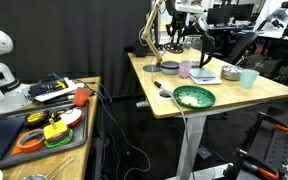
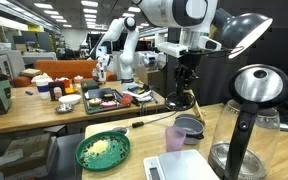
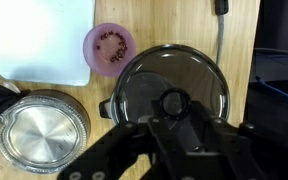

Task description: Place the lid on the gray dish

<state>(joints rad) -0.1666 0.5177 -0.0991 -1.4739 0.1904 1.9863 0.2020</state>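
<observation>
The gripper brings the lid down onto the open rim of the gray dish (image 2: 190,131) next and releases the knob, since the dish stands below the gripper.
In the wrist view the lid (image 3: 174,70), a dark round disc with a raised knob in its middle, fills the centre of the picture. My gripper (image 3: 171,103) is shut on that knob from above. The gray dish (image 2: 190,131) stands on the wooden table directly under my gripper (image 2: 187,100) in both exterior views, small and round (image 1: 170,68). The lid covers almost all of the dish in the wrist view. The lid hangs well above the rim.
A pink cup (image 3: 110,48) and a white scale (image 3: 44,40) lie just beyond the lid. A silvery round dish (image 3: 46,130) sits beside it. A green bowl (image 1: 194,97), a teal cup (image 1: 248,77), a glass kettle (image 2: 249,120) and a black cable (image 3: 221,40) share the table.
</observation>
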